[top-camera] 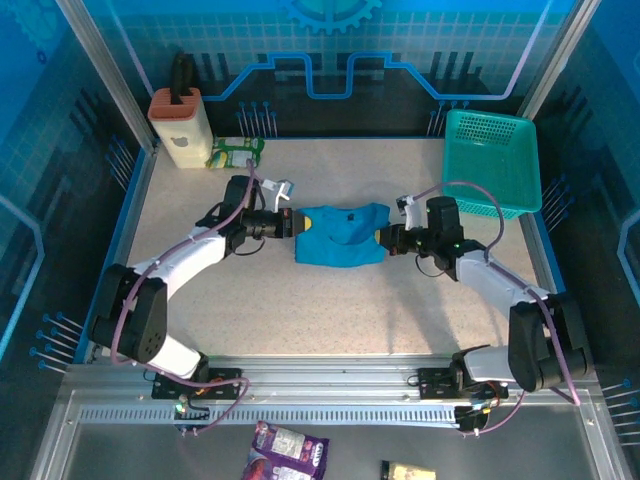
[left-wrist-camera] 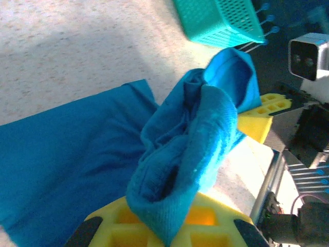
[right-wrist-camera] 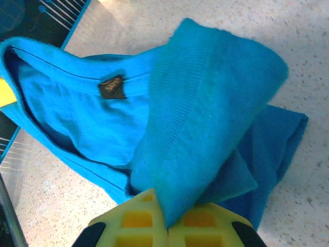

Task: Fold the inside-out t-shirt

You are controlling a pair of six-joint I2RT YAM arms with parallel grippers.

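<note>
The left gripper still holds the raised fold above the tabletop, so it will lower the fold onto the flat cloth [top-camera: 309,243] below and let go of it there.
The t-shirt [top-camera: 340,236] lies folded into a rough rectangle in the middle of the table, blue-teal, with its neck tag [right-wrist-camera: 111,87] showing. My left gripper [top-camera: 291,222] is at its left edge and is shut on a raised fold of the cloth [left-wrist-camera: 195,134], which rises from between the yellow fingers [left-wrist-camera: 216,226]. My right gripper [top-camera: 384,238] is at the shirt's right edge, shut on another lifted fold [right-wrist-camera: 205,92] pinched between its yellow fingers [right-wrist-camera: 128,226]. Both folds are held a little above the tabletop. The rest of the shirt [left-wrist-camera: 61,154] rests flat.
A teal mesh basket [top-camera: 492,160] stands at the back right corner. A tan container with a black handle [top-camera: 180,125] and a green packet [top-camera: 237,152] sit at the back left. Snack packets [top-camera: 288,450] lie in front of the arm bases. Blue walls border the table.
</note>
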